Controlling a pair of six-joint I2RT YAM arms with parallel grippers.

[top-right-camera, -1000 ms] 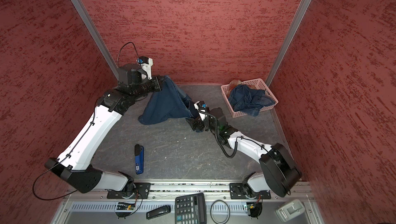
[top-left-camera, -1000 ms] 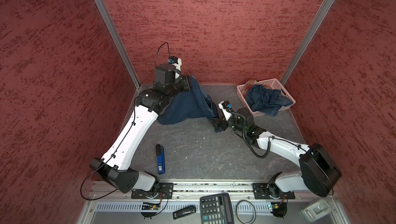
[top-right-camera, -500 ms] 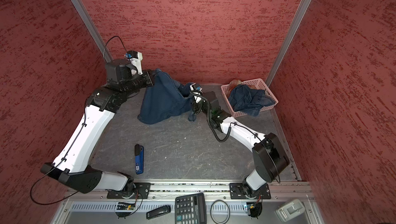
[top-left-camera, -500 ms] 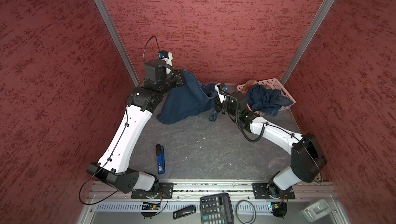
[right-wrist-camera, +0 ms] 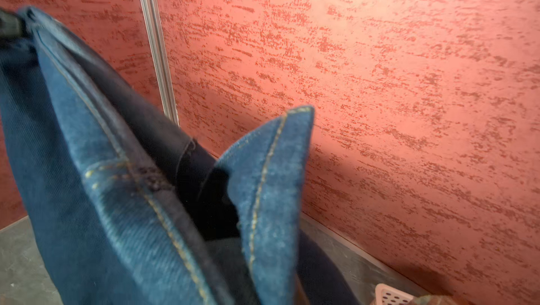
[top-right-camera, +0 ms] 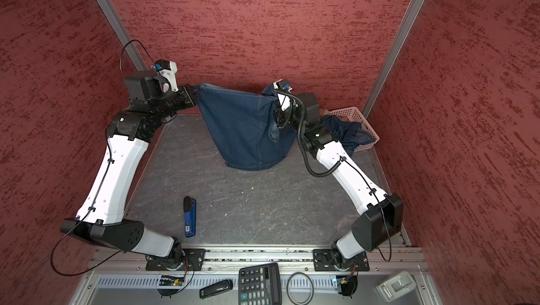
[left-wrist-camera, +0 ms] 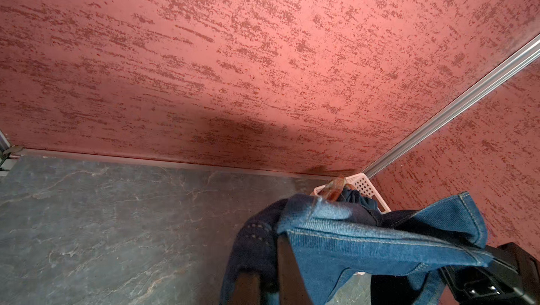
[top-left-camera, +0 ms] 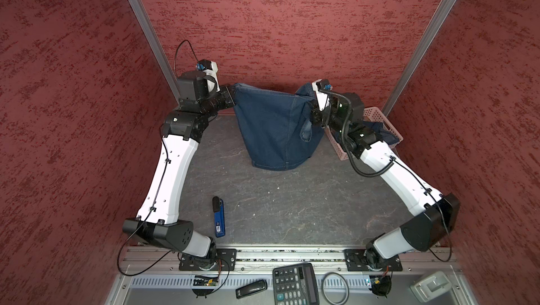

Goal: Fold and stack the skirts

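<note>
Next, my left gripper comes partway down and back, still well above the bare tabletop, and releases the skirt's top corner, since the denim skirt [top-left-camera: 271, 131] hangs spread between both grippers.
A dark blue denim skirt [top-left-camera: 271, 131] [top-right-camera: 242, 131] hangs spread between my two grippers at the back of the table, and its hem hangs above the tabletop. My left gripper [top-left-camera: 232, 96] [top-right-camera: 196, 96] is shut on its left top corner; in the left wrist view the cloth [left-wrist-camera: 365, 245] drapes over the fingers [left-wrist-camera: 289, 271]. My right gripper [top-left-camera: 310, 105] [top-right-camera: 277, 110] is shut on the right top corner, and denim [right-wrist-camera: 117, 201] covers its jaws in the right wrist view. A second dark blue skirt [top-left-camera: 380, 134] [top-right-camera: 347, 134] lies crumpled in the pink basket, with a scrap of rust cloth [top-right-camera: 323, 111] [left-wrist-camera: 336, 186] behind it.
The pink perforated basket [top-left-camera: 377, 113] [top-right-camera: 350, 112] stands in the back right corner, right beside my right arm. A blue and black device [top-left-camera: 218, 216] lies on the table at the front left. A calculator [top-left-camera: 295, 286] and a ring [top-left-camera: 334, 287] sit below the front rail. Red walls close in on three sides.
My right gripper, open low beside the skirt a second ago, has shut on its edge and risen to the back right. The left arm has lifted too, so the skirt now hangs spread.
</note>
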